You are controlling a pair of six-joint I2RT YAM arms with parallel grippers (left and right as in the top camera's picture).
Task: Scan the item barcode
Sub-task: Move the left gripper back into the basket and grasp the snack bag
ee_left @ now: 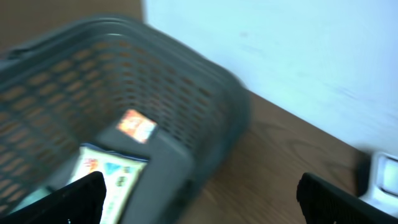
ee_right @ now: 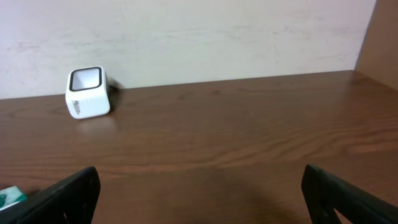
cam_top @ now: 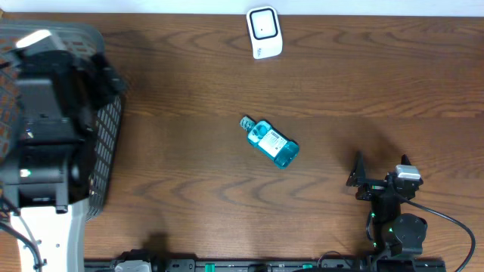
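The pale printed packet [ee_left: 107, 182] is below my left gripper, inside the basket's sides. My left gripper will next tilt downward and lower past the basket's rim onto it.
The item, a small bottle of teal liquid [cam_top: 271, 143] with a label, lies on its side at the middle of the wooden table; a sliver of the bottle [ee_right: 9, 198] shows at the right wrist view's left edge. The white barcode scanner [cam_top: 265, 32] stands at the table's far edge, and the scanner [ee_right: 88, 93] faces the right wrist camera. My right gripper [ee_right: 199, 193] is open and empty, low over the table right of the bottle. My left gripper [ee_left: 199, 200] is open and empty, above the rim of the basket [ee_left: 186, 99] at far left.
The grey mesh basket [cam_top: 106, 151] fills the table's left end, with my left arm above it. Inside lies a printed packet [ee_left: 109, 171]. A wall runs behind the table's far edge. The scanner's corner [ee_left: 382, 177] shows in the blurred left wrist view.
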